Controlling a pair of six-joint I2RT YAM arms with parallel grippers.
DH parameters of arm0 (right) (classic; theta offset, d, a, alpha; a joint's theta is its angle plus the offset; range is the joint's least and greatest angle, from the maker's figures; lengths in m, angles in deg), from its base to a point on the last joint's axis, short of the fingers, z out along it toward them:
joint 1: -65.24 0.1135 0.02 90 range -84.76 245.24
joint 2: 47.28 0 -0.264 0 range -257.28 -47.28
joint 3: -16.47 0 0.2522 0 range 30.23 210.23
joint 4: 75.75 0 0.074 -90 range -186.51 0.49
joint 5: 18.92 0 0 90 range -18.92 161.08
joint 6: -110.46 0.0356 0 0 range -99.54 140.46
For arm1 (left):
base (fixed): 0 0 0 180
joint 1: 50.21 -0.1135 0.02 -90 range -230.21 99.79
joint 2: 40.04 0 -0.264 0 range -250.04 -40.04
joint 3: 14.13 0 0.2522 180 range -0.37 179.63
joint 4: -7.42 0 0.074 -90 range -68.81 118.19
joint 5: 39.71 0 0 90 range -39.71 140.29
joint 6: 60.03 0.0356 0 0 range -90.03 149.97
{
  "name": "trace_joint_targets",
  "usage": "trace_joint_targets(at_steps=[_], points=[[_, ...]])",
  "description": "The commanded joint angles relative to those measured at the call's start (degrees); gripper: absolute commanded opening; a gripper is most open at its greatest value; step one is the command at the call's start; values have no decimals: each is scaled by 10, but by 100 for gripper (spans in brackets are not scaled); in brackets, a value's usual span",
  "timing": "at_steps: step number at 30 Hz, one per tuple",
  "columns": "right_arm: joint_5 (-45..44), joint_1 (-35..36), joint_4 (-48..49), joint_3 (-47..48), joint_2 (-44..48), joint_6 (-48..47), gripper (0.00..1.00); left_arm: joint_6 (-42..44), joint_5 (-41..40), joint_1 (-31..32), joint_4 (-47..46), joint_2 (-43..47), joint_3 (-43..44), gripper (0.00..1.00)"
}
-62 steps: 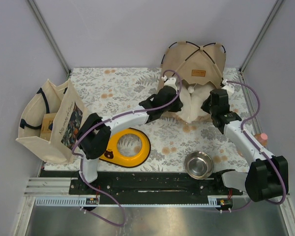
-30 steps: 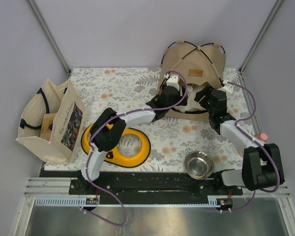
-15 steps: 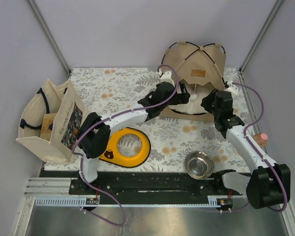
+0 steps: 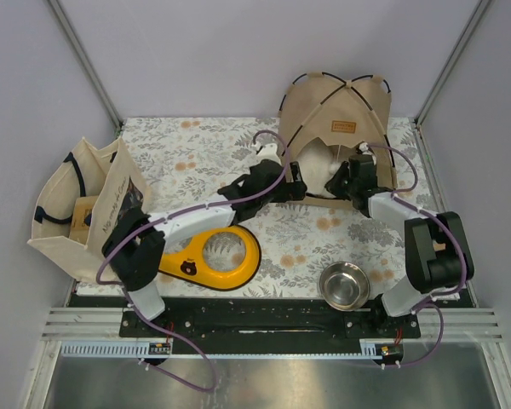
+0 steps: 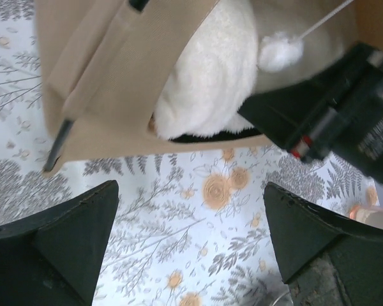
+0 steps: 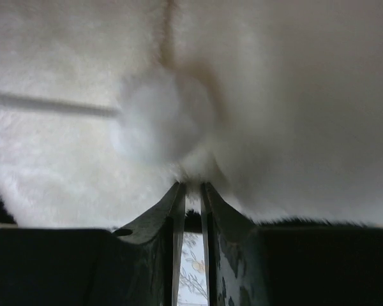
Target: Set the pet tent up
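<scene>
The steel bowl is back and to the right in the top view, so the robot's empty left gripper next needs to pull back there and go down onto the bowl's ring-side rim (image 4: 323,275).
The pet tent (image 4: 341,106) stands at the back right, tan canvas on crossed black poles, with a brown label patch (image 4: 342,126) above its mouth. A white fluffy cushion (image 4: 317,162) fills the inside. In the left wrist view the tent's canvas (image 5: 115,70) and the white pompom (image 5: 279,51) on its string hang over the cushion (image 5: 210,76). My left gripper (image 4: 302,189) (image 5: 190,188) stands wide open just in front of the mouth, holding nothing. My right gripper (image 4: 339,181) (image 6: 191,185) reaches in from the right, jaws nearly together on the cushion's (image 6: 293,95) lower edge, beside the pompom (image 6: 159,121).
A cream printed tote bag (image 4: 85,209) stands at the left edge. A yellow ring-shaped piece (image 4: 213,256) lies near the front left, under my left arm. A steel bowl (image 4: 344,284) sits front right. A floral cloth (image 4: 204,153) covers the table.
My right gripper has swung left into the tent's mouth and closed on the cushion's edge. My left gripper has drawn back out of the mouth, fully open.
</scene>
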Motion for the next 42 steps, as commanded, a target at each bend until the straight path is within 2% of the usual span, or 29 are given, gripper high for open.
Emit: trace_joint_targets(at_steps=[1,7,12,17,22,26,30,33,36,39,42], points=[[18,29,62,80,-64,23,24,19,-17,0,-26,93,-58,99],[-50,68,66,139,-127,32,29,20,-34,0,-18,173,-133,99],[-82,69,87,121,-124,52,37,15,-31,1,-17,219,-187,99],[-88,69,62,50,-21,48,51,16,-34,4,-1,259,-226,99],[-84,69,-43,0,103,28,62,22,-29,24,11,295,-244,99],[-79,69,-166,-22,203,6,69,28,16,52,25,301,-252,99],[-89,69,-299,-39,312,-9,73,20,32,120,56,280,-248,99],[-91,68,-379,-40,393,2,73,-23,27,183,53,243,-243,99],[-80,68,-437,-32,465,8,73,-58,15,246,42,182,-210,99],[-76,68,-490,-16,521,11,73,-89,-31,300,63,105,-155,99],[-66,68,-532,-10,568,13,73,-142,-61,323,89,33,-110,97]])
